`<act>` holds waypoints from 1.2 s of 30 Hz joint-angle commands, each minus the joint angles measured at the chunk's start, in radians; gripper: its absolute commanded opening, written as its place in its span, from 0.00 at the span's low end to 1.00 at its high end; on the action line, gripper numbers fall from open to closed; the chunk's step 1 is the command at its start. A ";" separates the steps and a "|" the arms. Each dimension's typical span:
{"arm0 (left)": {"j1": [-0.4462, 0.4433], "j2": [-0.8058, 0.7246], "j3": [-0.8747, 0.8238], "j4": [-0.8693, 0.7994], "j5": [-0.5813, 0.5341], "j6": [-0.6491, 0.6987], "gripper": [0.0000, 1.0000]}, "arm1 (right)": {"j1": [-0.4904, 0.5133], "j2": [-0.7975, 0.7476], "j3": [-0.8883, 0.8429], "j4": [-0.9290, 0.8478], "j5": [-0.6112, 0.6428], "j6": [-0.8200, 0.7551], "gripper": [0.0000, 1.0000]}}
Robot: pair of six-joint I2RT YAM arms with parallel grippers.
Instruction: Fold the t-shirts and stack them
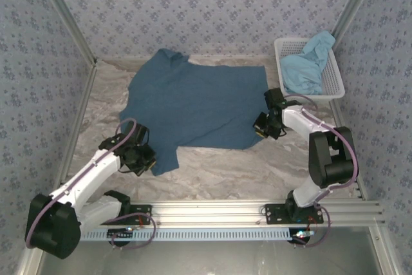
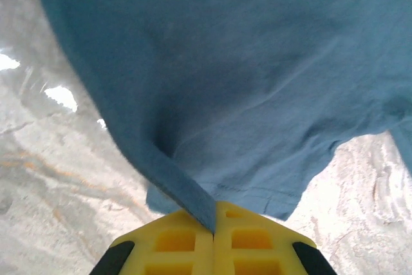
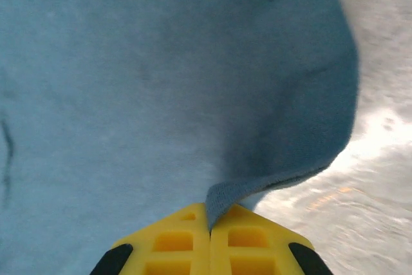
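Observation:
The robot's right gripper should next move back toward the metal bar, onto the bare tabletop [image 1: 282, 156] beside the shirt, and let go of the shirt's corner, because the shirt's edge still curls up.
The darker teal-blue t-shirt [image 1: 196, 104] lies spread over the middle of the table. My left gripper [image 1: 143, 158] is shut on its near-left edge; in the left wrist view the cloth [image 2: 244, 82] runs down into the closed yellow fingers [image 2: 174, 243]. My right gripper [image 1: 265, 127] is shut on the shirt's near-right corner, where a folded hem [image 3: 225, 198] is pinched between the yellow fingers [image 3: 251, 243]. The lighter sky-blue t-shirt [image 1: 308, 67] lies crumpled in the basket at the back right.
The white mesh basket [image 1: 333, 82] stands at the back right by the wall. Bare marbled tabletop [image 1: 225, 169] lies between the shirt and the metal rail [image 1: 212, 210] at the near edge. Patterned walls close in the left, back and right.

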 commanded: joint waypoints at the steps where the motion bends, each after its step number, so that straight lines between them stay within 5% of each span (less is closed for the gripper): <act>1: -0.015 -0.036 -0.023 -0.092 0.008 -0.064 0.00 | 0.005 -0.078 -0.026 -0.153 0.117 -0.026 0.00; 13: -0.112 -0.038 -0.036 -0.232 -0.021 -0.162 0.00 | -0.014 -0.217 -0.178 -0.260 0.178 -0.015 0.00; 25: -0.195 -0.124 -0.106 -0.326 0.113 -0.265 0.00 | -0.083 -0.218 -0.192 -0.318 0.235 -0.017 0.00; 30: -0.289 -0.097 -0.140 -0.235 0.151 -0.310 0.00 | -0.146 -0.202 -0.166 -0.321 0.250 -0.035 0.00; 36: -0.297 -0.052 -0.079 -0.138 0.082 -0.291 0.00 | -0.177 -0.153 -0.142 -0.310 0.231 -0.028 0.02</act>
